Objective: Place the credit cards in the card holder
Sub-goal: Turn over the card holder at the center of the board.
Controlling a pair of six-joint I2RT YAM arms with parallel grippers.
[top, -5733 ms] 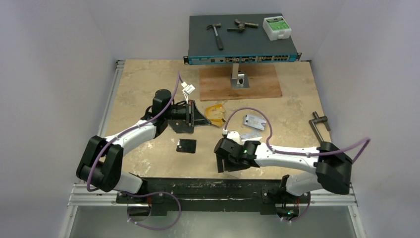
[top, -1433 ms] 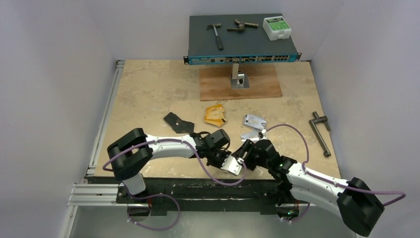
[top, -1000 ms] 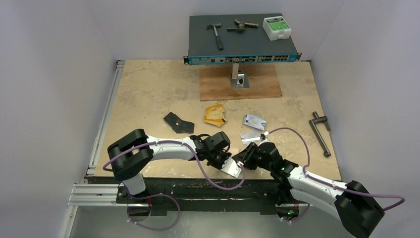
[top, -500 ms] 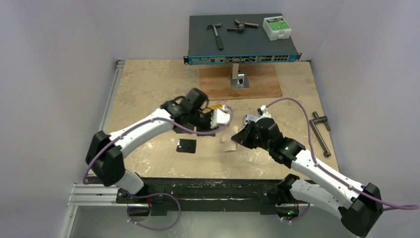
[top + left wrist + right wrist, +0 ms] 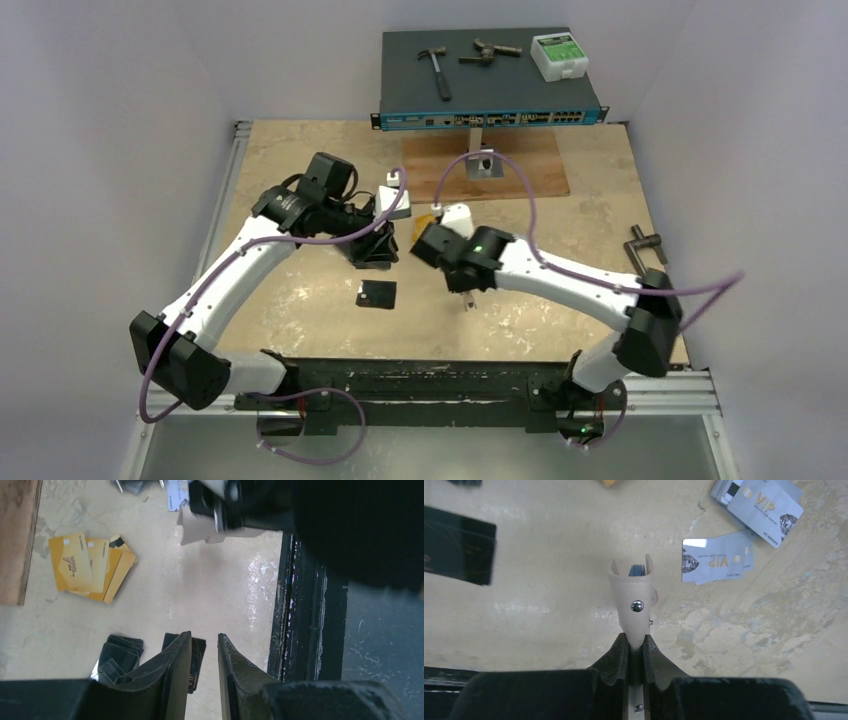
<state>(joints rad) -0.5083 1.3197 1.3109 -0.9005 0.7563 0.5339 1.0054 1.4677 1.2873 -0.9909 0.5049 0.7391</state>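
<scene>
The edge-on hanging card holder will next go back and down to the table's near edge (image 5: 464,335), my right gripper tilting it flat.
My right gripper (image 5: 635,637) is shut on the pale tan card holder (image 5: 631,592), which hangs snap tab forward over the table's middle; a dark card edge shows in its far end. From above, the right gripper (image 5: 463,287) and the card holder (image 5: 468,300) appear edge-on. Silvery credit cards (image 5: 716,560) lie just right of it, with more silvery cards (image 5: 764,502) beyond. Orange credit cards (image 5: 90,567) lie fanned in the left wrist view, and an orange corner (image 5: 428,214) peeks past the right arm. My left gripper (image 5: 204,642) is open and holds nothing, hovering above a stack of black cards (image 5: 117,655).
A small black square piece (image 5: 377,294) lies near the front centre. The stack of black cards (image 5: 372,252) sits under the left wrist. At the back, a network switch (image 5: 490,75) carrying tools stands over a wooden board (image 5: 485,165). A metal handle (image 5: 645,245) lies at the right.
The right arm has swung left with the card holder and now covers the silvery cards from above. The left arm has drawn back left over the stack of black cards.
</scene>
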